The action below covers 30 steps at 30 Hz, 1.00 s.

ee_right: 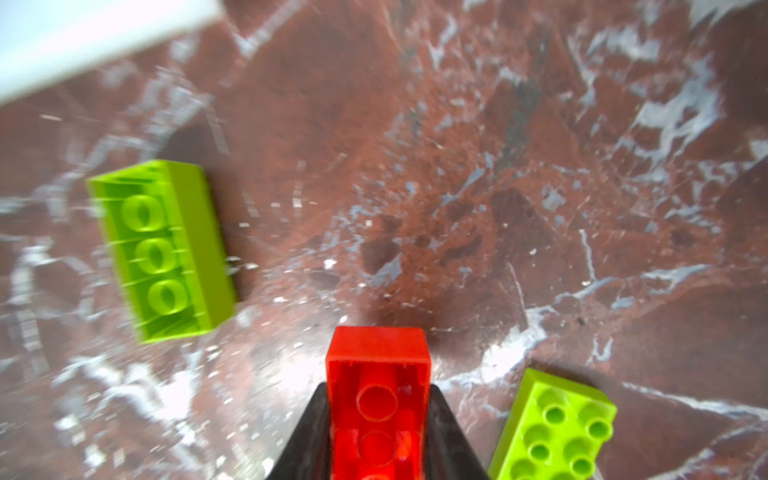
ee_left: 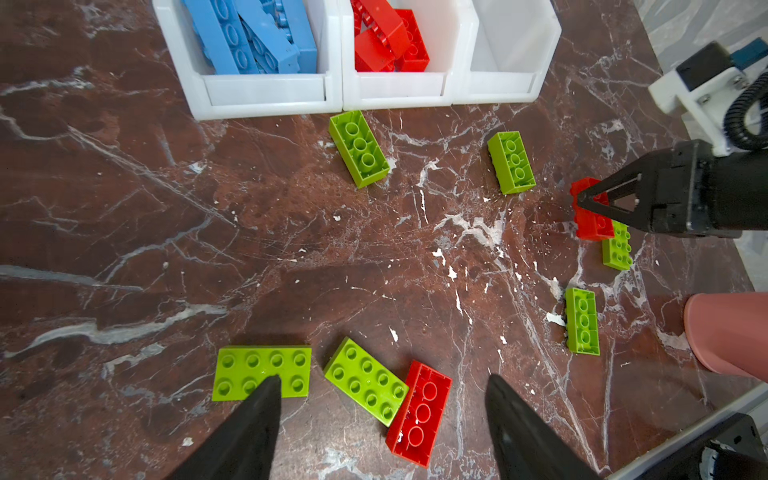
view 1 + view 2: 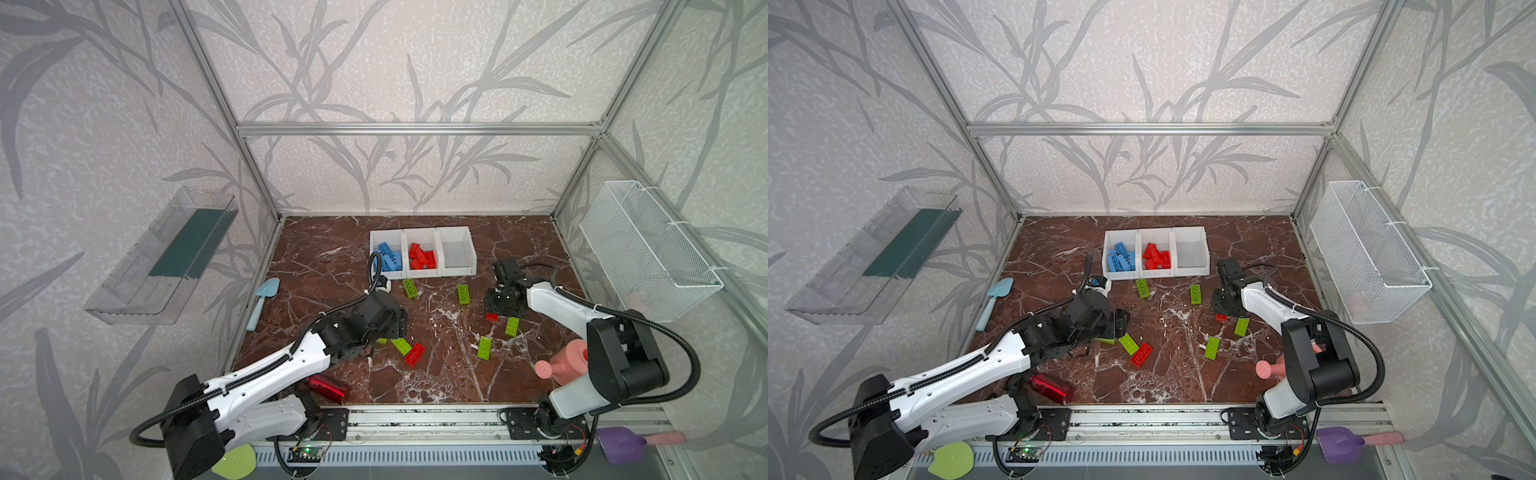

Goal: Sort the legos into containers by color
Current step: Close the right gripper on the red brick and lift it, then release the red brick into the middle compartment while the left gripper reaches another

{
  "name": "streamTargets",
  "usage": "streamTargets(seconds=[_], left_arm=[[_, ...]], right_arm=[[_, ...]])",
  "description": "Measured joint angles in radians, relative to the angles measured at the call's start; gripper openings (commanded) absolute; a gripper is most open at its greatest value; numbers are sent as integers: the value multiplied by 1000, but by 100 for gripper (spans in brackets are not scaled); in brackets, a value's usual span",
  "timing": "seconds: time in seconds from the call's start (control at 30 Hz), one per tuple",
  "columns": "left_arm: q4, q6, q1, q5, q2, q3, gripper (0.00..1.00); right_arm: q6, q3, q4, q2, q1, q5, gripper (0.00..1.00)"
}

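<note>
The right gripper next needs to lift the red lego up and outward over the middle container, which stands outward of the gripper, and release it where other red legos lie.
Three joined white containers stand at the back. The left one holds blue legos, the middle one red legos, and the right one is empty. My right gripper is shut on a red lego, low over the table beside a green lego. The same grip shows from the left wrist view on the red lego. My left gripper is open above two green legos and a loose red lego. Several more green legos lie scattered.
A blue trowel lies at the table's left edge. A shiny red bottle lies near the front left, and a pink watering can stands at the front right. A wire basket hangs on the right wall and a clear tray on the left.
</note>
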<state>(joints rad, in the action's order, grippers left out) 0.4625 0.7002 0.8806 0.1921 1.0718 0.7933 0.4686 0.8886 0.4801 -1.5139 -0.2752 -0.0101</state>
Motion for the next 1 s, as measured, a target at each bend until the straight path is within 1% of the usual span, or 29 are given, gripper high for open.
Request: streamTargets(seconds=[0.17, 0.27, 0.33, 0.4, 0.57, 0.77, 0.83, 1.0], left_arm=[[31, -2, 8, 42, -50, -42, 76], [48, -8, 16, 51, -72, -69, 76], [51, -13, 26, 51, -90, -85, 76], [54, -20, 38, 50, -109, -103, 76], [55, -28, 69, 49, -150, -157, 73], [50, -43, 90, 27, -178, -217, 73], [47, -55, 92, 17, -178, -217, 73], [31, -79, 95, -10, -174, -217, 73]], right_arm=[[-11, 77, -5, 68, -21, -97, 25], [-12, 181, -8, 56, -48, -159, 25], [-14, 277, -6, 21, -71, -186, 25], [-17, 375, -8, -33, -96, -203, 25], [-26, 649, 1, -251, -152, -232, 25], [-24, 898, 37, -514, -169, -252, 26], [-24, 951, 56, -572, -169, -252, 30], [-32, 1055, 98, -668, -169, -253, 55]])
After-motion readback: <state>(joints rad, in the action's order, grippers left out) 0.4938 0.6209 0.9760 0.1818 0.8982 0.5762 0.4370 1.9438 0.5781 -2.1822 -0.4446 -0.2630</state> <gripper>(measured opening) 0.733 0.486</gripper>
